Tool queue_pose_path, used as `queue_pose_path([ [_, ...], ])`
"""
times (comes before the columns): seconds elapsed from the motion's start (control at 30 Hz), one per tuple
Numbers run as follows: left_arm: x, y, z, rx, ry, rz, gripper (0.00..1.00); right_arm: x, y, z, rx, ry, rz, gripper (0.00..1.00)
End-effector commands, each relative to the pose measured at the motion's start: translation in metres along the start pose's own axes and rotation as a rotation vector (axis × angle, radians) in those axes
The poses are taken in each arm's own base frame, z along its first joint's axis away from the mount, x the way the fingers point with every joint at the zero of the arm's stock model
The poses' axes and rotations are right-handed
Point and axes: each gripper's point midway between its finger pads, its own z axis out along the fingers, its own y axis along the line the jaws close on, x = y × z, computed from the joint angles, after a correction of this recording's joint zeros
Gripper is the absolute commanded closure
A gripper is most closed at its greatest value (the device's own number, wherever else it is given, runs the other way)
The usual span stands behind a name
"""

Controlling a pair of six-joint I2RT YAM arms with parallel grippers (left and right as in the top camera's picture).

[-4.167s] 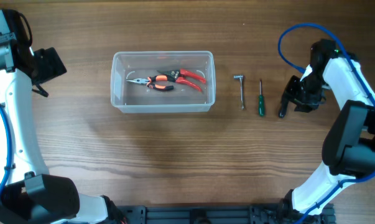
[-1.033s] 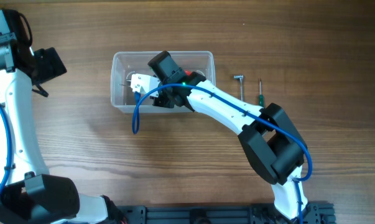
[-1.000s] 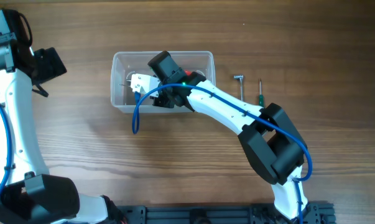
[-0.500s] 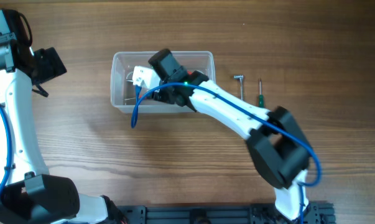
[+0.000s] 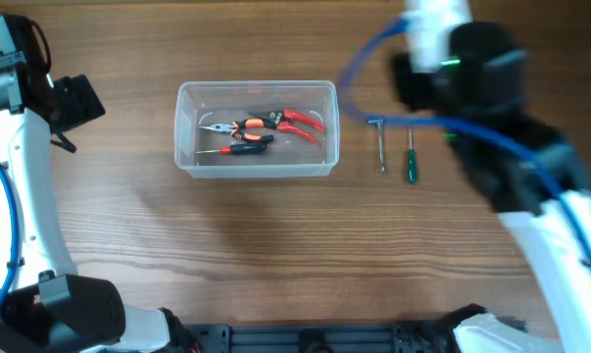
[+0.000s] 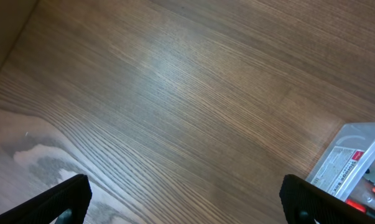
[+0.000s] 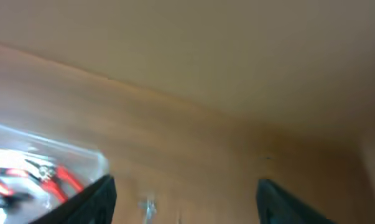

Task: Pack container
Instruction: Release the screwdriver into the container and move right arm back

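My right gripper comes down and back onto the green handle of the screwdriver (image 5: 411,166) next, as it still lies on wood outside the clear container (image 5: 189,169).
The clear container (image 5: 189,169) stands left of the table's middle. In it lie red-handled pliers (image 5: 300,122), orange-and-black long-nose pliers (image 5: 238,126) and a small black-handled screwdriver (image 5: 238,149). My right arm (image 5: 452,69) is a blur, high over the table to the right of the container. In the right wrist view my right gripper (image 7: 184,196) is open and empty, with the container (image 7: 81,163) at lower left. My left gripper (image 6: 187,193) is open and empty over bare wood, left of the container (image 6: 352,158). It also shows in the overhead view (image 5: 74,103).
An L-shaped metal wrench (image 5: 378,143) and a green-handled screwdriver (image 5: 410,157) lie on the wood right of the container. The wrench shows faintly in the right wrist view (image 7: 148,208).
My right arm has pulled out of the container and swung up to the right. The black-handled screwdriver it carried in now lies in the container. The left arm has not moved.
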Motion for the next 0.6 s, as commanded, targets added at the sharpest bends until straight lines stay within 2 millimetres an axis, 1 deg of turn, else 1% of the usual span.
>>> queue_pose_path([
  [0.0, 0.000, 0.002, 0.001, -0.006, 0.000, -0.001, 0.00, 0.067, -0.036, 0.021, 0.057, 0.251, 0.399, 0.28],
  [0.03, 0.000, 0.002, 0.001, -0.006, 0.000, -0.001, 0.00, 0.089, -0.043, 0.025, 0.068, 0.326, 0.440, 0.28],
  [0.1, -0.001, 0.002, 0.001, -0.007, 0.000, -0.001, 0.00, 0.126, -0.046, 0.038, 0.056, 0.454, 0.483, 0.28],
  [0.13, 0.000, 0.002, 0.001, -0.006, 0.000, -0.001, 0.00, 0.155, -0.043, 0.052, 0.036, 0.548, 0.502, 0.28],
  [0.17, -0.001, 0.002, 0.001, -0.006, 0.000, -0.002, 0.00, 0.168, -0.042, 0.057, 0.035, 0.588, 0.511, 0.27],
  [0.2, 0.000, 0.002, 0.001, -0.006, 0.000, -0.001, 0.00, 0.186, -0.041, 0.064, 0.041, 0.643, 0.516, 0.27],
  [0.23, 0.000, 0.002, 0.001, -0.006, 0.000, -0.001, 0.00, 0.202, -0.040, 0.071, 0.047, 0.695, 0.514, 0.23],
  [0.3, 0.000, 0.002, 0.001, -0.006, 0.000, -0.001, 0.00, 0.232, -0.038, 0.083, 0.046, 0.792, 0.492, 0.23],
  [0.37, 0.000, 0.002, 0.001, -0.006, 0.000, -0.001, 0.00, 0.255, -0.037, 0.093, 0.032, 0.870, 0.477, 0.25],
  [0.4, -0.001, 0.002, 0.001, -0.006, 0.000, -0.002, 0.00, 0.263, -0.033, 0.099, 0.001, 0.902, 0.462, 0.28],
  [0.47, -0.001, 0.002, 0.001, -0.007, 0.000, -0.001, 0.00, 0.277, -0.019, 0.108, -0.082, 0.956, 0.442, 0.39],
  [0.5, 0.000, 0.002, 0.001, -0.006, 0.000, -0.001, 0.00, 0.282, -0.013, 0.111, -0.113, 0.976, 0.443, 0.41],
  [0.57, 0.000, 0.002, 0.001, -0.006, 0.000, -0.001, 0.00, 0.292, -0.007, 0.117, -0.129, 1.011, 0.446, 0.43],
])
